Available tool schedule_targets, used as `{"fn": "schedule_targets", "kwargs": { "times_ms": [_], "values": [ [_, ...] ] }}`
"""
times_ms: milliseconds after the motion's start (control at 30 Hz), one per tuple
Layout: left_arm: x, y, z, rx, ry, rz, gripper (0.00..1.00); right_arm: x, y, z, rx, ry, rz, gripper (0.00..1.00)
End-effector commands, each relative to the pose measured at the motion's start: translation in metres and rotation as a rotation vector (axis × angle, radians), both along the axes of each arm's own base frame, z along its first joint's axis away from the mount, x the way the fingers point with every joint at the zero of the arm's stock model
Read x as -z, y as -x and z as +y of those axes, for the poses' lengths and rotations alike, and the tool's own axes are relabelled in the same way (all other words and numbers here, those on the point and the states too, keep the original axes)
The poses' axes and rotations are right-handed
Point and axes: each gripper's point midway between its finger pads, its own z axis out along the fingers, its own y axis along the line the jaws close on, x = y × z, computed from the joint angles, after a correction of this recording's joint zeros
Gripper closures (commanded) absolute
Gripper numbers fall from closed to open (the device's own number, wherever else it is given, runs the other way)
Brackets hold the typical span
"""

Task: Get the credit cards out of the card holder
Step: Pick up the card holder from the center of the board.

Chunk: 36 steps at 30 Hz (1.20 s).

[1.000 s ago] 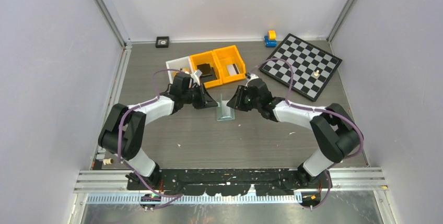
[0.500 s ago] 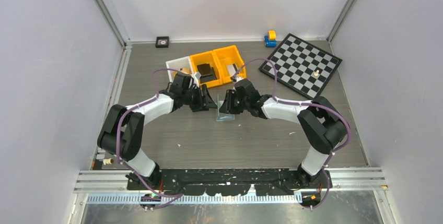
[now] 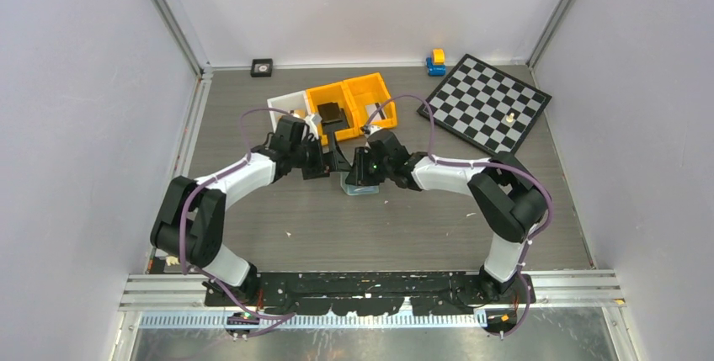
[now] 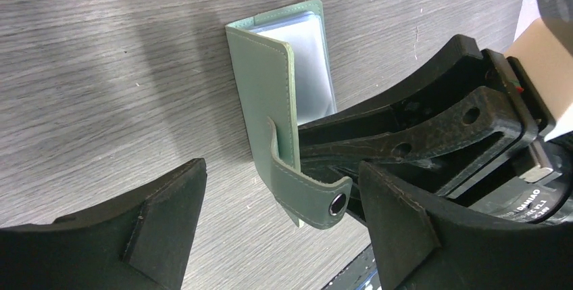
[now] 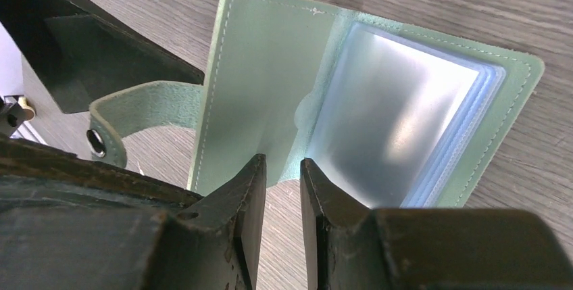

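I will next lower my left gripper over the raised cover's edge [image 3: 343, 178] [image 4: 289, 158] by the snap strap, because the cover is standing upright between the gripper's wide open fingers.
The card holder [image 3: 362, 187], a small pale green wallet, lies at mid-table between both arms. In the right wrist view the card holder [image 5: 263, 80] is spread open, showing its glossy blue sleeves [image 5: 392, 121]. No credit cards can be made out in them. My right gripper [image 5: 282, 161] sits at the holder, jaws shut, against the inside of the raised cover. My left gripper [image 4: 280, 182] stands wide open around the raised cover [image 4: 267, 94]. The snap strap [image 4: 304, 195] hangs loose between its fingers.
Two orange bins [image 3: 349, 104] and a white bin [image 3: 286, 107] stand just behind the grippers. A checkerboard [image 3: 487, 104] lies at the back right with a blue-and-yellow toy [image 3: 435, 61] beside it. A small black square [image 3: 262, 66] sits by the back wall.
My left gripper has opened wide and let go of the holder's cover. My right gripper has slid left, up to the holder's edge.
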Motion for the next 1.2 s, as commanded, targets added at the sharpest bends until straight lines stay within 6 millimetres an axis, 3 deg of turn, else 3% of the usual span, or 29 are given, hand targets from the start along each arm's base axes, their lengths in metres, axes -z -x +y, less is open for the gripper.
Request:
{"fn": "schedule_targets", "kwargs": {
  "times_ms": [0, 233, 467, 833, 900, 1033, 1167],
  "values": [
    [-0.003, -0.006, 0.002, -0.016, -0.021, -0.028, 0.19, -0.017, -0.004, 0.017, -0.042, -0.043, -0.045, 0.69],
    [0.02, -0.009, 0.001, -0.006, -0.053, 0.041, 0.37, -0.012, -0.008, 0.012, -0.004, -0.018, -0.037, 0.72],
    [0.025, -0.009, 0.001, -0.004, -0.068, 0.057, 0.41, -0.023, -0.012, -0.001, 0.046, -0.014, -0.07, 0.76],
    [0.027, -0.01, 0.0, -0.005, -0.074, 0.063, 0.41, -0.036, -0.034, -0.061, 0.269, -0.015, -0.093, 0.74],
    [0.029, -0.01, 0.0, -0.004, -0.081, 0.065, 0.4, -0.034, -0.039, -0.075, 0.333, -0.006, -0.088, 0.69],
    [0.032, -0.009, -0.002, -0.004, -0.091, 0.072, 0.39, -0.022, -0.045, -0.096, 0.433, -0.035, -0.038, 0.38],
    [0.036, -0.009, -0.004, -0.001, -0.095, 0.08, 0.39, -0.01, -0.04, -0.088, 0.399, -0.086, 0.034, 0.26]
  ]
}}
